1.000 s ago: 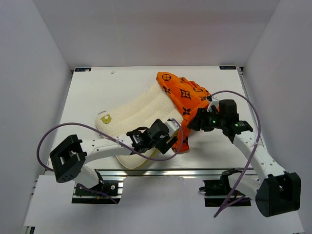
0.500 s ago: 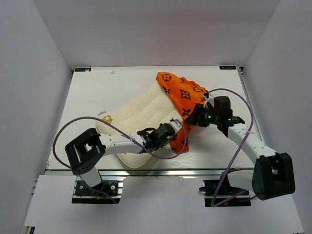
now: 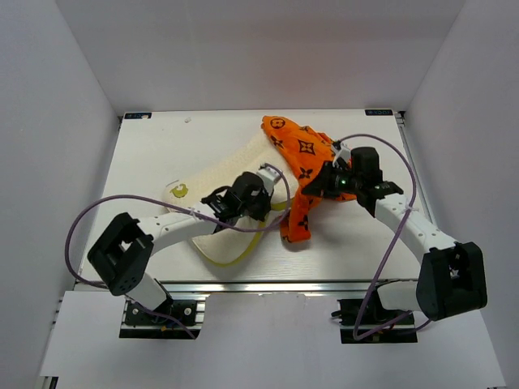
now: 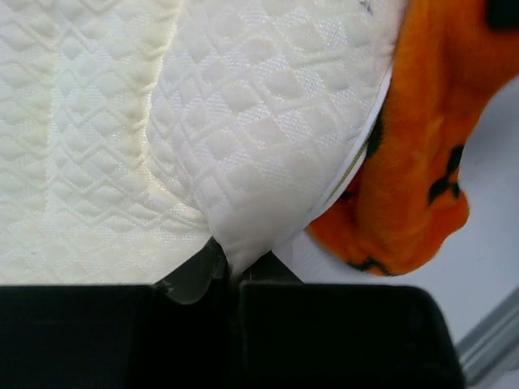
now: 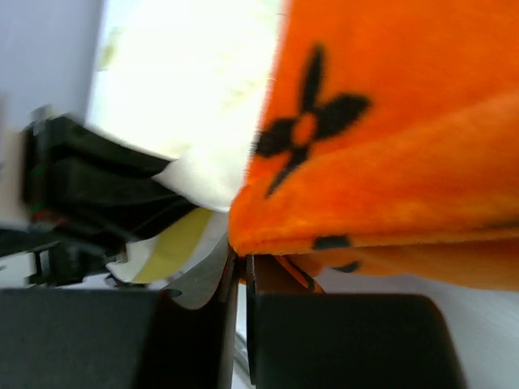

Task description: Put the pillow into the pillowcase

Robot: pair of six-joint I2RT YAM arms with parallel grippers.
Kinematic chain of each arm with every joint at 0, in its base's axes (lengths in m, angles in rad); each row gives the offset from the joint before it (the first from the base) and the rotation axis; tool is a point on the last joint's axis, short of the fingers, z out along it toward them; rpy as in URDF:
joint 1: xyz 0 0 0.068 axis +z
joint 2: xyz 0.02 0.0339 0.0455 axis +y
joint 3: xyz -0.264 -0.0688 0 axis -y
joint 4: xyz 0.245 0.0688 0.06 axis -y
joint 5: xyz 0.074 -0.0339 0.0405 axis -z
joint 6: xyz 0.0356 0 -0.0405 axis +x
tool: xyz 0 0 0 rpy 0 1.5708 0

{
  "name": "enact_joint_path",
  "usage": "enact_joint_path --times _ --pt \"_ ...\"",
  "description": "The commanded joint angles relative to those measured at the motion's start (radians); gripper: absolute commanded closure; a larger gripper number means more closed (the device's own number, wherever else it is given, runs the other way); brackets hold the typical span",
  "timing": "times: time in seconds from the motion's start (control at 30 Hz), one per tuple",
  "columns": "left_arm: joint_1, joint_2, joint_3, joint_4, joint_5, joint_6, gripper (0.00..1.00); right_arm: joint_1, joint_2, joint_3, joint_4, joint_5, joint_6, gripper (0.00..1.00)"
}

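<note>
I will next use my right gripper to pull the case's near edge up, outward and then over the quilted pillow (image 3: pixel 212 185) (image 5: pixel 186 81) and let go of that edge, because most of the pillow is uncovered.
The cream quilted pillow (image 3: pixel 212 185) lies across the table's middle, with its far right end inside the orange pillowcase (image 3: pixel 306 156). My left gripper (image 3: pixel 265 193) is shut on the pillow's near right corner, which is raised and shows its yellow side band (image 3: pixel 246 243). In the left wrist view the pillow's (image 4: pixel 162 121) cover is pinched between the left gripper's (image 4: pixel 231 261) jaws, and the pillowcase (image 4: pixel 413 162) hangs to the right. My right gripper (image 3: pixel 322 185) is shut on the case's near edge. The right wrist view shows the right gripper (image 5: pixel 242 261) nipping the pillowcase's (image 5: pixel 389 121) hem, the pillow (image 5: pixel 186 81) behind.
The white table (image 3: pixel 162 146) has white walls on three sides and an aluminium rail (image 3: pixel 268 285) along its near edge. Purple cables (image 3: pixel 97 215) loop beside both arms. The left arm's black gripper body (image 5: pixel 73 194) shows in the right wrist view.
Both grippers have closed, the left on the pillow's corner, the right on the pillowcase's edge. The left gripper moved away from the near edge, lifting the corner; the case's loose end also moved away from the near edge.
</note>
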Motion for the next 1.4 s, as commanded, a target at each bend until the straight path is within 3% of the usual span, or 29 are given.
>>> enact_joint_path --times 0.0,0.23,0.37,0.5,0.67,0.7,0.8,0.9,1.0,1.1,1.27,1.37 --pt "0.068 -0.099 0.170 0.194 0.203 -0.127 1.00 0.058 -0.043 0.184 -0.001 -0.126 0.012 1.00" --pt "0.157 -0.030 0.373 0.352 0.361 -0.331 1.00 0.093 -0.020 0.372 -0.005 -0.207 0.103 1.00" --pt "0.249 -0.018 0.355 0.581 0.427 -0.524 1.00 0.099 -0.002 0.451 -0.052 -0.238 0.108 1.00" --pt "0.317 -0.008 0.301 0.816 0.445 -0.825 1.00 0.101 0.014 0.571 -0.083 -0.215 0.064 1.00" --pt "0.339 0.031 0.172 1.174 0.343 -1.182 1.00 0.101 0.067 0.798 -0.104 -0.161 0.062 1.00" --pt "0.339 0.044 0.111 1.235 0.315 -1.316 1.00 0.101 0.098 0.821 -0.104 -0.155 0.067 1.00" --pt "0.326 0.076 0.014 1.409 0.169 -1.512 1.00 0.105 0.179 0.893 -0.097 -0.104 0.077 1.00" --pt "0.325 0.045 -0.007 1.360 0.090 -1.561 1.00 0.127 0.282 0.968 -0.103 -0.057 0.071 1.00" --pt "0.369 -0.019 -0.065 1.196 0.018 -1.554 1.00 0.151 0.397 0.991 -0.114 -0.029 0.083 1.00" --pt "0.478 -0.089 -0.151 1.028 -0.031 -1.523 1.00 0.188 0.512 0.988 -0.112 -0.014 0.099 1.00" --pt "0.621 -0.143 -0.228 0.900 -0.032 -1.502 1.00 0.280 0.702 1.106 -0.109 -0.011 0.082 1.00" --pt "0.693 -0.180 -0.261 0.784 -0.004 -1.465 1.00 0.320 0.779 1.206 -0.097 0.006 0.070 0.81"
